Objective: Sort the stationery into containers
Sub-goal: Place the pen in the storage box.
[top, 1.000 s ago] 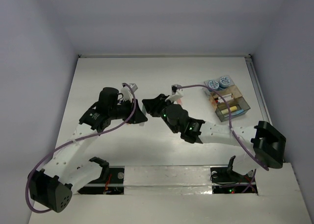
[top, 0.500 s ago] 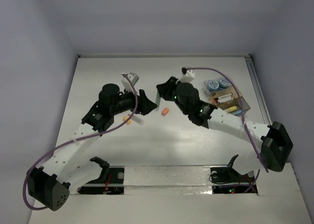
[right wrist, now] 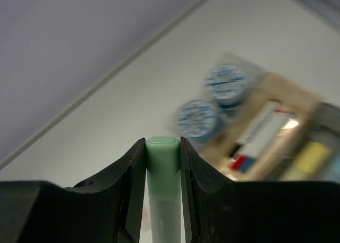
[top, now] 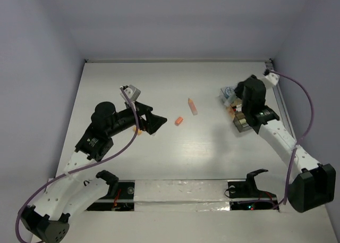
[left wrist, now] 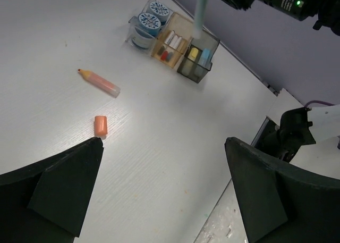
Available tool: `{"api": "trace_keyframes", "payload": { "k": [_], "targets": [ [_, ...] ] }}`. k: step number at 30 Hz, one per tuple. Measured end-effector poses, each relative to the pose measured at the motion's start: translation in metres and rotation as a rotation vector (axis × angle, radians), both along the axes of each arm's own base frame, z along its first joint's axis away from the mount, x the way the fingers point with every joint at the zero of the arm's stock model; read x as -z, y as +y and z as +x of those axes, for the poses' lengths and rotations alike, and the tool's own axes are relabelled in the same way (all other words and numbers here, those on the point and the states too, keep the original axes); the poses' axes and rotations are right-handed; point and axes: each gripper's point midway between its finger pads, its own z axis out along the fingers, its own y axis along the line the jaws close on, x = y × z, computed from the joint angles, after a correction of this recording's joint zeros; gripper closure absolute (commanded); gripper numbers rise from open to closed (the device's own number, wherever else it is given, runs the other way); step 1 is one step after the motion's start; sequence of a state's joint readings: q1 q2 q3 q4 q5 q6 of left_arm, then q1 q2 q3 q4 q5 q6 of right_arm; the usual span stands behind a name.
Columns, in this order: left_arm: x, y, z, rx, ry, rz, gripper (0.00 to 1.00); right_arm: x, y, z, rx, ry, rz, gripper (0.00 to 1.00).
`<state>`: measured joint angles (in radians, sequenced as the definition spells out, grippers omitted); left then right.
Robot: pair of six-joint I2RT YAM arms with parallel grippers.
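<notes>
The pale green stick goes back and down to the container's section (top: 242, 124) (right wrist: 312, 157) with the yellow and blue pens next. My right gripper releases it there, since that section lies below the gripper and back from it.
My right gripper (right wrist: 162, 147) is shut on a green-capped marker (right wrist: 162, 168) and hovers over the clear divided container (left wrist: 180, 43) at the table's right. The container holds two blue-and-white rolls (left wrist: 150, 21), white sticks and yellow and blue pens. In the top view the right arm covers most of the container (top: 240, 124). My left gripper (top: 155, 122) is open with nothing between its fingers. On the table past it lie a short orange stick (left wrist: 100, 125) and a pink pencil (left wrist: 99, 82); from above, the orange stick (top: 179, 120) lies just right of the left gripper.
A small orange piece (top: 138, 130) peeks out beside the left arm's wrist. The right arm's base and cables (left wrist: 295, 134) sit at the near edge. A rail (top: 280, 102) runs along the table's right side, close to the container.
The left gripper has opened and risen. The right arm has swung from the table's middle to the right, carrying the green marker to above the container.
</notes>
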<state>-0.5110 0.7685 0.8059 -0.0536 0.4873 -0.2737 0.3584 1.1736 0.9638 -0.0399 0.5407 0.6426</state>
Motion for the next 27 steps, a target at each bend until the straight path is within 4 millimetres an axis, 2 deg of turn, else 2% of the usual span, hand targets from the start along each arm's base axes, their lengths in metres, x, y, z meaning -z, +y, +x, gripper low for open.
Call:
{"api": "trace_keyframes", "payload": {
  "k": [2, 4, 7, 12, 17, 24, 27],
  "targets": [
    [-0.002, 0.003, -0.001, -0.008, -0.018, 0.0, 0.01, 0.026, -0.05, -0.014, 0.131, 0.06, -0.027, 1.0],
    [-0.001, 0.006, -0.002, -0.023, -0.024, 0.003, 0.01, 0.048, -0.083, -0.028, 0.225, 0.116, -0.049, 1.0],
    [-0.004, 0.011, -0.004, -0.043, -0.038, 0.004, 0.01, 0.071, -0.116, -0.045, 0.316, 0.182, -0.069, 1.0],
    [-0.014, 0.014, -0.011, -0.057, -0.081, -0.009, 0.01, 0.087, -0.154, -0.06, 0.433, 0.224, -0.073, 1.0],
    [-0.014, 0.014, -0.016, -0.061, -0.086, -0.003, 0.01, 0.098, -0.162, -0.056, 0.464, 0.254, -0.085, 1.0],
    [-0.011, 0.018, -0.013, -0.089, -0.081, 0.012, 0.01, 0.139, -0.16, -0.049, 0.463, 0.367, -0.089, 0.99],
    [-0.01, 0.018, -0.013, -0.094, -0.081, 0.014, 0.01, 0.146, -0.157, -0.046, 0.457, 0.374, -0.07, 0.91]
  ]
}}
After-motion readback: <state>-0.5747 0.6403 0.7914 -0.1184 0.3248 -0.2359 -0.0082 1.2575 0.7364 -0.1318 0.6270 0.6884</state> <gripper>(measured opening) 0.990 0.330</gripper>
